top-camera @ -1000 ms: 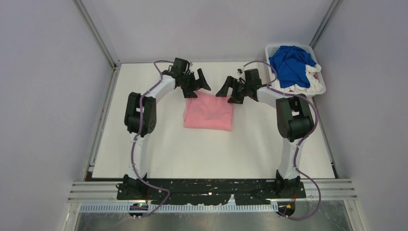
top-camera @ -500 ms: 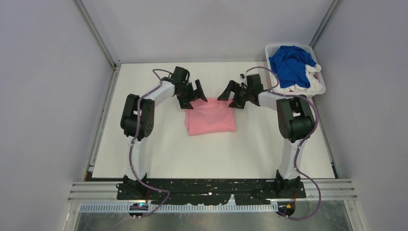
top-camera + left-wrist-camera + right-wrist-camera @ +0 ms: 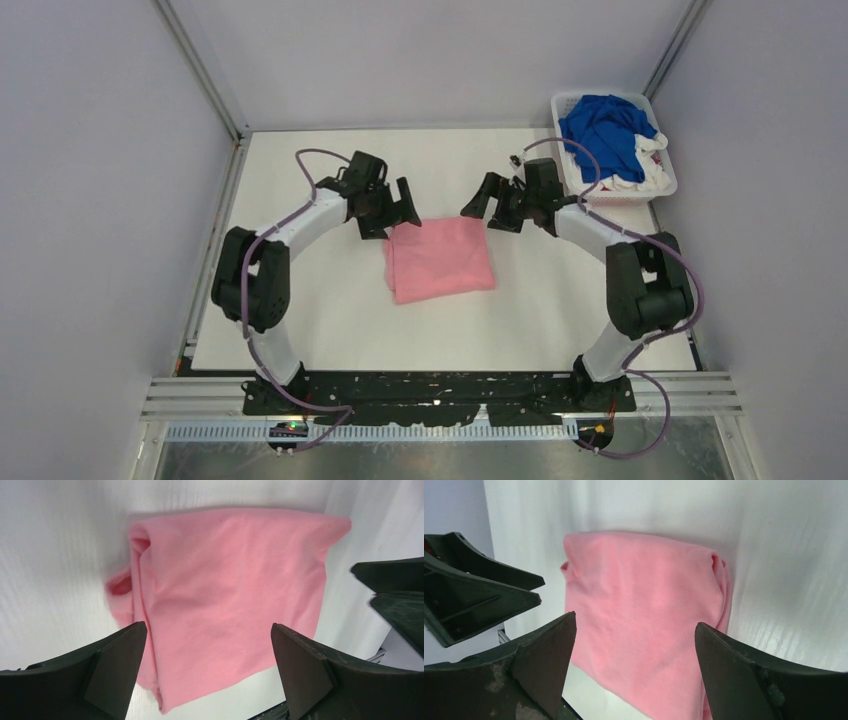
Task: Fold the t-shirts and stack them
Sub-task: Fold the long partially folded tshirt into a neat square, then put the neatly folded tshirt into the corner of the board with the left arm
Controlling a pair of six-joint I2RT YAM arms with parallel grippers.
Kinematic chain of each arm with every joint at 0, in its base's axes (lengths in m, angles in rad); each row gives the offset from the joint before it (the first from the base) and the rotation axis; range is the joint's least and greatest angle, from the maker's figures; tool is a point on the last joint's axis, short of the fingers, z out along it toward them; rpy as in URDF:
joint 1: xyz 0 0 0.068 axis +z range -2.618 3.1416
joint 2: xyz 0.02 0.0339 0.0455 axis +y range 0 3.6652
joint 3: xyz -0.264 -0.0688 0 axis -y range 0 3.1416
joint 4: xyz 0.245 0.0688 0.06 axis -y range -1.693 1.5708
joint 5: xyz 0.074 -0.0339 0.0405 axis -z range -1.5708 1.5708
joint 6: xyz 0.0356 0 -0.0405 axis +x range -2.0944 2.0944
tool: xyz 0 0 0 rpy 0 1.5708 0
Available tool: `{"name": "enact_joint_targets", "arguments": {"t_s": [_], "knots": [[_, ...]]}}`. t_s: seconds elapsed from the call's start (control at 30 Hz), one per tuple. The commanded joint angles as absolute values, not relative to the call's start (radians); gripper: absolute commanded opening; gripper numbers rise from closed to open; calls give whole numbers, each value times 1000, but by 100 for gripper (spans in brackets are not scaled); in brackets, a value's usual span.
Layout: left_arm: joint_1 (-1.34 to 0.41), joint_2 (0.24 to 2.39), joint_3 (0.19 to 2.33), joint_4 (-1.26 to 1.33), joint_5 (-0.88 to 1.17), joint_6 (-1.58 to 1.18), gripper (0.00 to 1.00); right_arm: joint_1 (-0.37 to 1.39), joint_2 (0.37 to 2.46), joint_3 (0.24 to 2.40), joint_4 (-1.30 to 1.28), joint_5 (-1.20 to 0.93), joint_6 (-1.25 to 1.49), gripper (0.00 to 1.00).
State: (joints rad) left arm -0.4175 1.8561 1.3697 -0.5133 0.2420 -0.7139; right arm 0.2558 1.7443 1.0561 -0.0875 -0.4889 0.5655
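The folds stack at the pink t-shirt's layered side edge [image 3: 391, 258] [image 3: 151, 637], so I need to move my left gripper down and back toward my base onto it next.
A light pink t-shirt [image 3: 440, 258] lies folded into a rough square on the white table, its far edge between my two grippers. My left gripper [image 3: 398, 212] hovers open at the shirt's far left corner, and my right gripper [image 3: 487, 212] is open at the far right corner. In the left wrist view the pink t-shirt [image 3: 225, 580] fills the space beyond the open left gripper [image 3: 208, 626], nothing between the fingers. The right wrist view shows the same pink t-shirt [image 3: 644, 605] beyond the open right gripper [image 3: 635, 619]. A royal blue t-shirt [image 3: 605, 130] lies on white t-shirts [image 3: 640, 178] in the basket.
The white slatted basket [image 3: 668, 185] stands at the table's far right corner. Metal frame posts and grey walls close in the table on both sides. The right gripper's fingers [image 3: 395, 595] show at the right edge of the left wrist view.
Both grippers have come nearer to the front and higher, their elbows swinging outward. The pink t-shirt has slid toward the front and turned slightly.
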Motion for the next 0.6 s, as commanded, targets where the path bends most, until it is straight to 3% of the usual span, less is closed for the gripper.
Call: {"name": "enact_joint_targets", "arguments": {"t_s": [0.0,0.33,0.57], "knots": [[-423,1722,1272,-525,132,-712,100,255,1539,1026,-82,-403,540,95],[-442,1798,1200,-500,162,-724,87,249,1278,794,-119,-319,525,95],[-460,1893,1270,-524,144,-726,60,237,1207,779,-160,-308,505,95]]}}
